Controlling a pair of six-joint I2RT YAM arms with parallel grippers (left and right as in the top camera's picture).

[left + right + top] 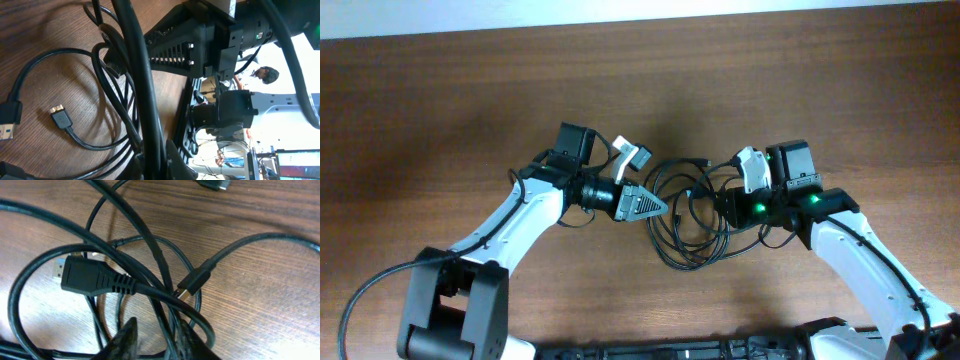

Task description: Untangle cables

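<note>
I will lift my left gripper up above the tangle's edge (653, 228) and let go of the piece of cable, because the held piece still runs in among the other loops.
The cables (686, 222) are thin black cords looped together in a loose tangle at the middle of the wooden table. My left gripper (658, 207) is at the tangle's left edge. In the left wrist view it (161, 162) is shut on one cable strand (137, 75), which rises taut from the jaws. Other loops and a small plug (60, 117) lie on the wood. My right gripper (722, 205) is at the tangle's right side. In the right wrist view its fingers (157, 332) are open and straddle crossing strands (150, 240), with a large plug (92, 279) and a small one (192, 284) ahead.
The brown wooden table (440, 110) runs to its far edge (620, 25) at the top of the overhead view. The arms' bases and a black frame (670, 350) sit at the near edge. In the left wrist view, lab equipment (280, 150) shows beyond the table.
</note>
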